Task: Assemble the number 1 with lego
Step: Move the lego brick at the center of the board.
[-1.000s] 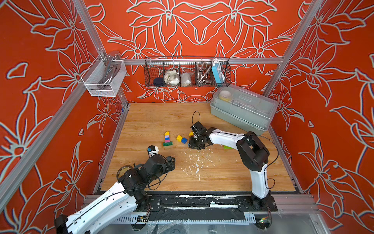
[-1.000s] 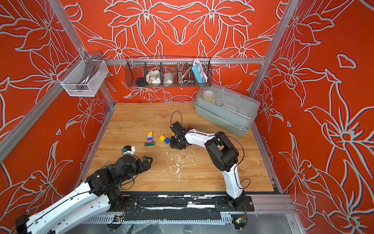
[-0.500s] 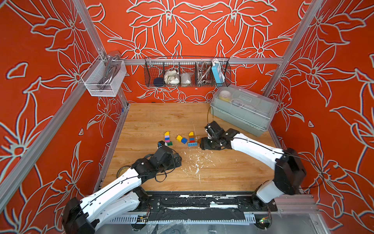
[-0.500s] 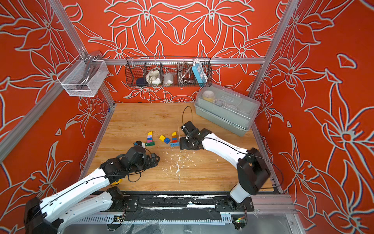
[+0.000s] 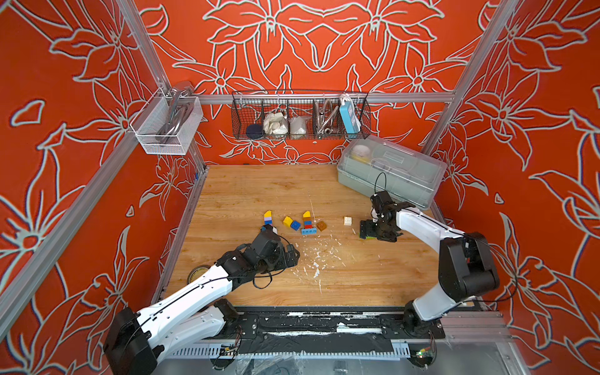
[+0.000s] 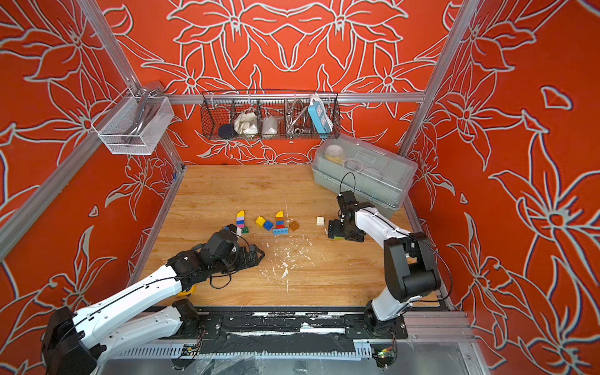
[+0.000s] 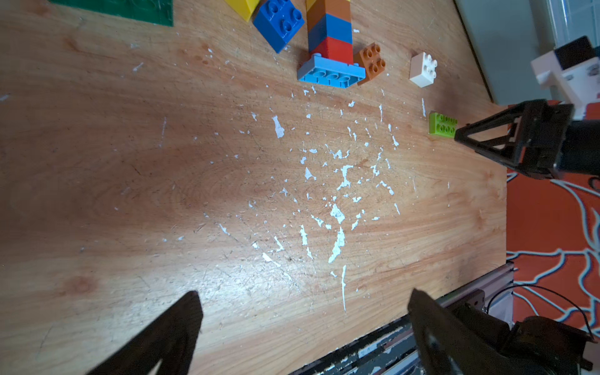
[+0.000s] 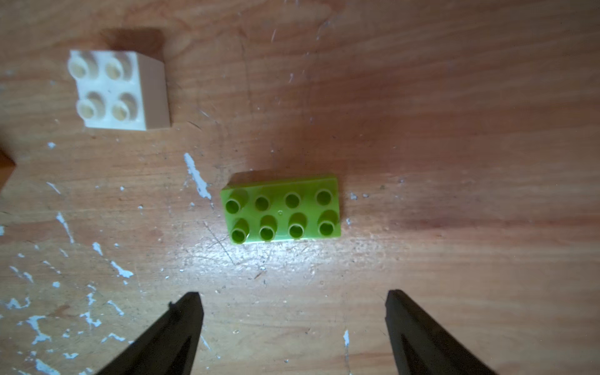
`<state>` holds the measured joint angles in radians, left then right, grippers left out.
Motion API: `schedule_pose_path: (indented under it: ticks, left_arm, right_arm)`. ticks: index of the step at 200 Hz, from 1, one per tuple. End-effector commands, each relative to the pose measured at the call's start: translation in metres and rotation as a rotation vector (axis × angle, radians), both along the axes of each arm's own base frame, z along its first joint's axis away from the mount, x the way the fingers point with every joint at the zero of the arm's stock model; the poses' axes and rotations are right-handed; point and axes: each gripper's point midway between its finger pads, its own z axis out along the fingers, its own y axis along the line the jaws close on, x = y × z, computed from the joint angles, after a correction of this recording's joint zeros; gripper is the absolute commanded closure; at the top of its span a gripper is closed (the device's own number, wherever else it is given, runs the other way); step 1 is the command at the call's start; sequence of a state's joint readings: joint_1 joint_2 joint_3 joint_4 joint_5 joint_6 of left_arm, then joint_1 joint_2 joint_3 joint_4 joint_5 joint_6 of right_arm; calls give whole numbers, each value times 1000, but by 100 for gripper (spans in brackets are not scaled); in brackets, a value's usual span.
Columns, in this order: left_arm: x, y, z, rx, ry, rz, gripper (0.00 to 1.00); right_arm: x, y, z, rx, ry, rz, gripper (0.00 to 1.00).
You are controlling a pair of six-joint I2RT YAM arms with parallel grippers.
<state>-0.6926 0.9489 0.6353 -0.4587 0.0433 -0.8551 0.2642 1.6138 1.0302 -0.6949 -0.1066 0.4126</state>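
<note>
My right gripper comes down around the lime brick [image 5: 370, 238] [image 8: 281, 209] next, one fingertip at each short end, since its open fingers stand wider apart than the brick's length.
Lego lies mid-table in both top views. A yellow-topped stack [image 5: 268, 218] stands on a dark green plate [image 7: 130, 9]. To its right are a yellow brick [image 5: 287, 221] and a blue brick [image 5: 295, 225]. A second stack [image 5: 307, 220] of yellow, brown, blue and red stands on a light blue plate [image 7: 331, 73]. Right of it are a brown brick [image 5: 321, 225] and a white brick [image 5: 347, 221]. My right gripper [image 8: 293, 308] hangs open just above a lime brick [image 8: 281, 209] and holds nothing. My left gripper [image 7: 303, 311] is open over bare wood near the front.
White flecks [image 5: 316, 259] litter the wood in front of the bricks. A clear lidded box [image 5: 391, 170] stands at the back right, close behind the right arm. A wire basket [image 5: 300, 115] hangs on the back wall. A tape roll [image 5: 197, 272] lies by the left arm.
My right gripper let go of the stack on the light blue plate, opened and moved right to above the lime brick. The left arm reached further toward the table's middle.
</note>
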Motion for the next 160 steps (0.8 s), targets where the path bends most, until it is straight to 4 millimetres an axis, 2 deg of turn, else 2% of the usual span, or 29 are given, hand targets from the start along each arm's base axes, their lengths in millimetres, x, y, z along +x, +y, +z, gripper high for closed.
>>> schedule_pose_path:
  ticks: [1, 6, 18, 54, 82, 141, 160]
  left_arm:
    - [4, -5, 0, 1, 1, -19, 1]
    - [5, -6, -7, 19, 24, -21, 1]
    - [6, -7, -10, 30, 38, -24, 1]
    - [9, -10, -12, 42, 44, -26, 1]
    - [9, -8, -11, 38, 38, -21, 1]
    - [9, -6, -9, 28, 20, -12, 1]
    - [8, -6, -9, 26, 16, -11, 1]
  right_arm:
    - [8, 5, -2, 40, -10, 35, 4]
    - [10, 5, -3, 38, -11, 33, 3]
    - [13, 4, -5, 21, -3, 30, 2]
    - [21, -10, -19, -76, 32, -3, 3]
    - [28, -10, -29, -79, 21, -19, 7]
    - [36, -6, -41, -90, 41, -40, 23]
    - [32, -2, -45, -67, 57, -48, 33]
